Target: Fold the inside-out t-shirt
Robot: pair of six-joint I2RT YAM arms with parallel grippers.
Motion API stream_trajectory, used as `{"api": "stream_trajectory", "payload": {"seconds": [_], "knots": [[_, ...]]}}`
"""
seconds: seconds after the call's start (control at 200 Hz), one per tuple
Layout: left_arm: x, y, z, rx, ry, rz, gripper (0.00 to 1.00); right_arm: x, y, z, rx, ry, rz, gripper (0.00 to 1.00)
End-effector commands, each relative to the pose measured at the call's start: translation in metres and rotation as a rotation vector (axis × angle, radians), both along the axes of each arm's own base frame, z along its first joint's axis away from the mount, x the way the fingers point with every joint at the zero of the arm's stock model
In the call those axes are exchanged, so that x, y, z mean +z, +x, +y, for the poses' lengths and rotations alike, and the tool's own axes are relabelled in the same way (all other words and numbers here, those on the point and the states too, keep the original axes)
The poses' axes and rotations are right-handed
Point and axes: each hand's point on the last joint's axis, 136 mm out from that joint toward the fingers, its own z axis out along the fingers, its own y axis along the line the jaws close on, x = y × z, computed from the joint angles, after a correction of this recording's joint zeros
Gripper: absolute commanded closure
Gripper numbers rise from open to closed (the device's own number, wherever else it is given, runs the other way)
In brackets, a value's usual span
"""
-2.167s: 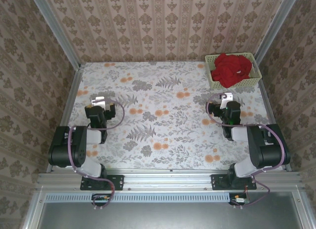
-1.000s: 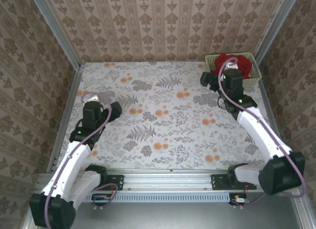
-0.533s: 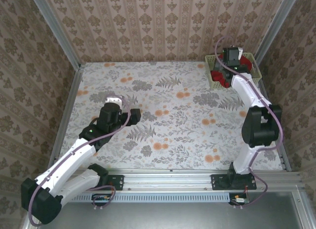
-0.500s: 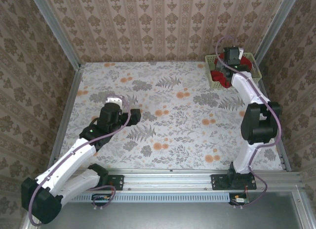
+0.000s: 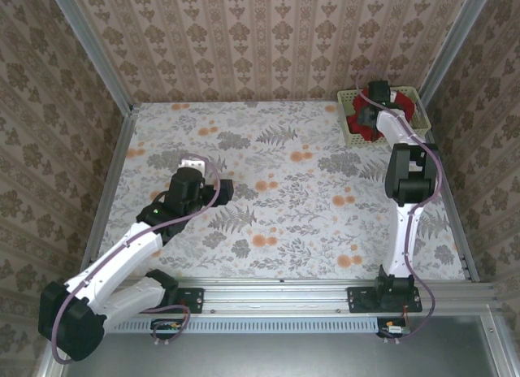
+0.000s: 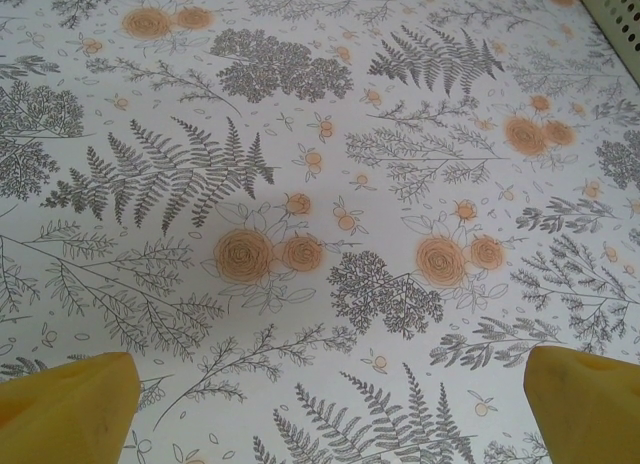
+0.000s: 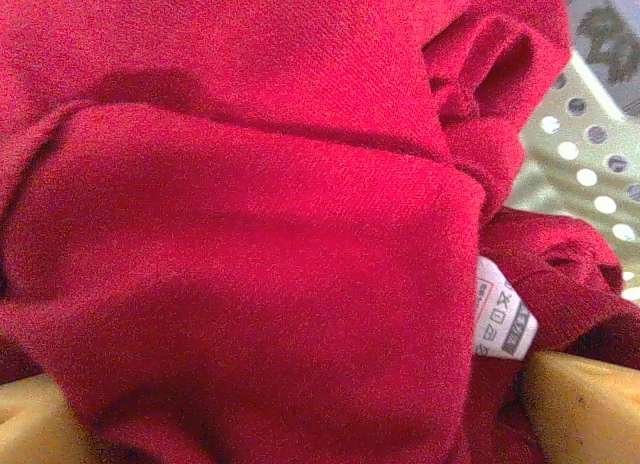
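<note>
My right gripper presses down deeper into the red heap next, then closes on the bulging fold.
The inside-out t-shirt (image 5: pixel 404 109) is a crumpled red heap in the pale basket (image 5: pixel 351 136) at the table's far right corner. My right gripper (image 5: pixel 374 113) reaches down into that heap. In the right wrist view red cloth (image 7: pixel 250 234) bulges between the two yellow fingertips (image 7: pixel 580 404), which stand wide apart, and the gripper (image 7: pixel 305 424) is open. A white care tag (image 7: pixel 503 319) shows beside the right finger. My left gripper (image 5: pixel 221 189) hovers over the left middle of the table. It is open (image 6: pixel 328 414), with bare tablecloth between its fingers.
The perforated basket wall (image 7: pixel 590 174) is close on the right of the right gripper. The floral tablecloth (image 5: pixel 284 190) covers the table. Patterned walls close it in on three sides, with metal rails along the edges.
The right arm has stretched to the far corner and its gripper has sunk into the shirt in the basket. The left gripper has shifted slightly right, toward the table's middle.
</note>
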Motion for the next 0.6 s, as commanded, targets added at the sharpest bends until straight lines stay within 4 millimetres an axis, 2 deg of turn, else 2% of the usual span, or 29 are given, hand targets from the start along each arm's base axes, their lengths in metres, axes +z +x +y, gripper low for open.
{"api": "stream_trajectory", "payload": {"seconds": [0.0, 0.105, 0.295, 0.38, 0.485, 0.595], "knots": [[0.001, 0.004, -0.001, -0.003, 0.022, -0.021, 0.00, -0.022, -0.001, -0.007, -0.004, 0.064, 0.068, 0.03], [0.001, 0.006, -0.001, 0.002, 0.024, -0.016, 0.00, -0.030, 0.006, -0.010, -0.015, 0.104, 0.065, 0.11], [0.001, 0.007, -0.002, 0.007, 0.020, -0.012, 0.00, -0.036, 0.014, -0.008, -0.008, 0.139, 0.072, 0.40], [0.002, 0.007, -0.003, 0.006, 0.015, -0.010, 0.00, -0.026, 0.017, -0.008, -0.005, 0.146, 0.053, 0.56], [0.004, 0.006, -0.003, 0.006, 0.015, -0.006, 0.00, -0.003, 0.019, -0.007, -0.004, 0.147, 0.010, 0.75], [0.006, 0.005, -0.005, -0.001, 0.010, -0.005, 0.00, 0.023, 0.018, -0.008, -0.003, 0.136, -0.033, 0.84]]}}
